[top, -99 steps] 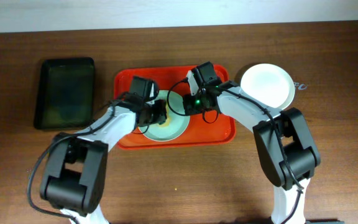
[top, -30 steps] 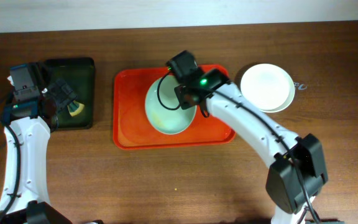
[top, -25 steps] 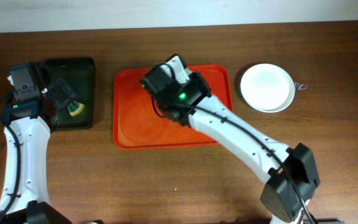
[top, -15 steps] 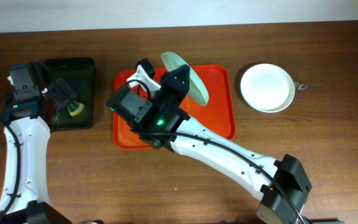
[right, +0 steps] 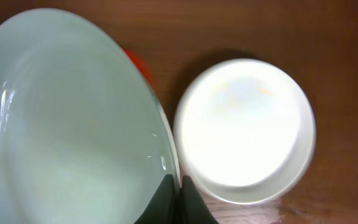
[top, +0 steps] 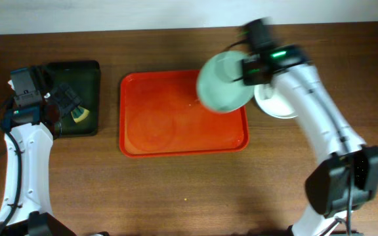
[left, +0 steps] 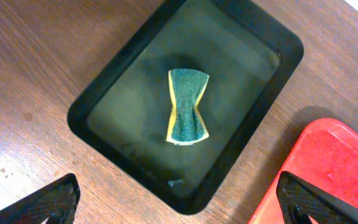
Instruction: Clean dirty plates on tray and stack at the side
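Observation:
Next, my right gripper shifts to the right in the overhead view and lowers onto the white plate point(top: 271, 108) to release, as the mint plate point(top: 223, 82) still hangs over the tray.
My right gripper point(top: 247, 65) is shut on the rim of a pale mint plate point(top: 223, 82), which it holds tilted in the air over the far right corner of the red tray point(top: 176, 118). In the right wrist view the fingertips point(right: 178, 199) pinch the mint plate point(right: 67, 124) just left of a white plate point(right: 244, 130). That white plate point(top: 271, 108) lies on the table right of the tray, partly under my right arm. No plates lie in the red tray. My left gripper point(top: 61, 108) hangs open over the black tray.
A black tray point(left: 79, 115) with a green and yellow sponge point(left: 187, 107) in it stands at the far left. My left gripper point(left: 179, 208) is open wide above its near edge. A corner of the red tray point(left: 328, 155) lies to its right.
My right arm has swung the mint plate from above the middle of the tray over to its far right corner, next to the white plate. The left arm has moved from over the red tray to over the black tray.

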You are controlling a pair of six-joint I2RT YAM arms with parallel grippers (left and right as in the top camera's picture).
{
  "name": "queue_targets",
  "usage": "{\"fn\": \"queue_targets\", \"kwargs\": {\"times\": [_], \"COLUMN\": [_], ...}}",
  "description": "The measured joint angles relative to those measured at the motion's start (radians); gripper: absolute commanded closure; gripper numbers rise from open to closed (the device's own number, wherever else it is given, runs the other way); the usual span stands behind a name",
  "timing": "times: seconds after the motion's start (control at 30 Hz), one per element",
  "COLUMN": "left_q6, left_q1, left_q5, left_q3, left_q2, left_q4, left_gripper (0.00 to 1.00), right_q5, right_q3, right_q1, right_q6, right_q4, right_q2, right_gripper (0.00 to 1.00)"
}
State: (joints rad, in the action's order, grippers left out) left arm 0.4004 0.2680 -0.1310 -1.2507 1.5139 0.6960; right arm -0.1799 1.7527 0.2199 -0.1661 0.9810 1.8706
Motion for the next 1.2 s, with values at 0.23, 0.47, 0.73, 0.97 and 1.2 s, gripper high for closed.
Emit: {"fn": "queue_targets", "kwargs": {"times": [0.23, 0.47, 0.73, 0.97, 1.2], "left_q6": [0.000, 0.000, 0.000, 0.000, 0.000], "left_q1": [0.000, 0.000, 0.000, 0.000, 0.000], "left_q5": [0.001, 0.001, 0.001, 0.001, 0.001], "left_q3": [0.000, 0.000, 0.001, 0.003, 0.003], "left_q2": [0.000, 0.000, 0.000, 0.000, 0.000], "left_q4": [0.001, 0.000, 0.000, 0.001, 0.001], "left_gripper": [0.01, 0.01, 0.01, 0.01, 0.01], "right_q5": [0.373, 0.375, 0.400, 0.444, 0.424], "right_q3": [0.002, 0.002, -0.040, -0.423, -0.427], "right_q1": [-0.577, -0.562, -0.520, -0.520, -0.520], "right_q6": [-0.070, -0.072, -0.088, -0.085, -0.084], "right_q4": [0.037, 0.031, 0.368, 0.447, 0.494], "right_q2": [0.129, 0.298, -0.250, -0.904, -0.988], "right_gripper": [0.96, 0.41, 0.01, 0.01, 0.01]}}
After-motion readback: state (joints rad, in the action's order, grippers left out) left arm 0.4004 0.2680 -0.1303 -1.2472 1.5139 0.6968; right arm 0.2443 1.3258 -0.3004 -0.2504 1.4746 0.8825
